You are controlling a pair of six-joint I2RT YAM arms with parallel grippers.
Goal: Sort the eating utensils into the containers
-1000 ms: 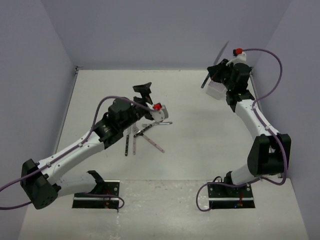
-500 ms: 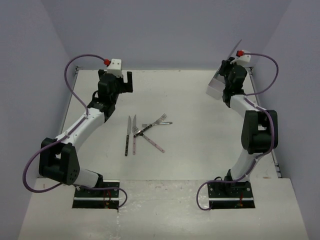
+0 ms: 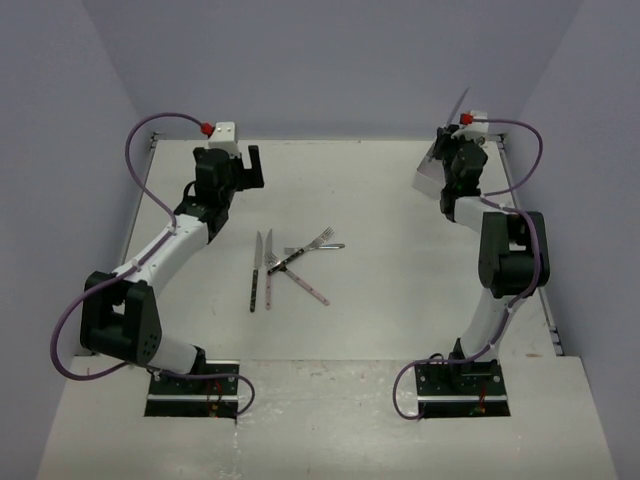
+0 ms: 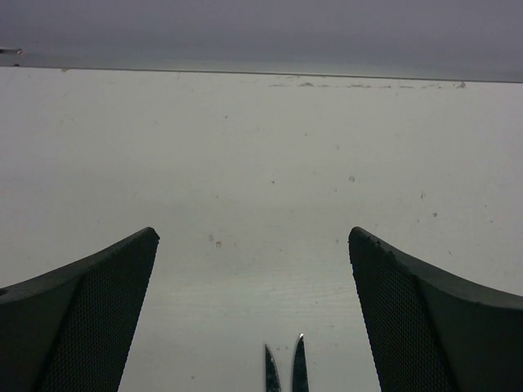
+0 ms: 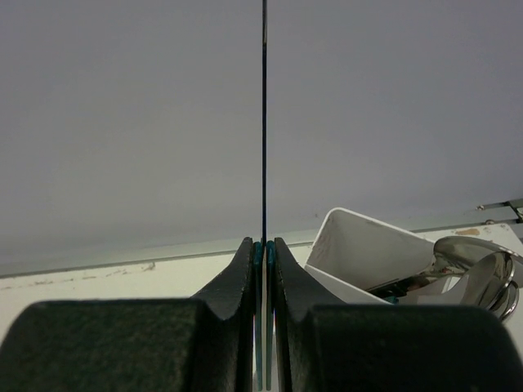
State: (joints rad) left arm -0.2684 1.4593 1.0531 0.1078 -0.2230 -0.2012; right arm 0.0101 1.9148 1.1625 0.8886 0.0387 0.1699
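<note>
The green-handled knife (image 3: 460, 102) shifts in my right gripper from beside the white bin's opening toward the spoons (image 5: 478, 265) next, then goes down slightly and is released.
Several utensils lie mid-table: two knives (image 3: 257, 270) side by side, a fork (image 3: 312, 245) and a pink-handled utensil (image 3: 308, 285) crossing it. The two knife tips (image 4: 299, 366) show at the bottom of the left wrist view. My left gripper (image 3: 254, 166) is open and empty at the far left, above bare table (image 4: 253, 234). My right gripper (image 3: 447, 143) is shut on a green-handled knife (image 3: 460, 102), blade pointing up. In the right wrist view (image 5: 263, 245) the blade (image 5: 264, 122) is edge-on. The white bin (image 3: 428, 178) sits just beside that gripper and holds spoons (image 5: 478, 265).
Grey walls close in the table at the back and both sides. The bin (image 5: 364, 245) stands at the far right corner by the right wall. Both arm bases sit at the near edge.
The left arm has swung from over the utensil pile to the far left, gripper open and empty. The right gripper has turned and brought the knife right, over the bin, blade more upright.
</note>
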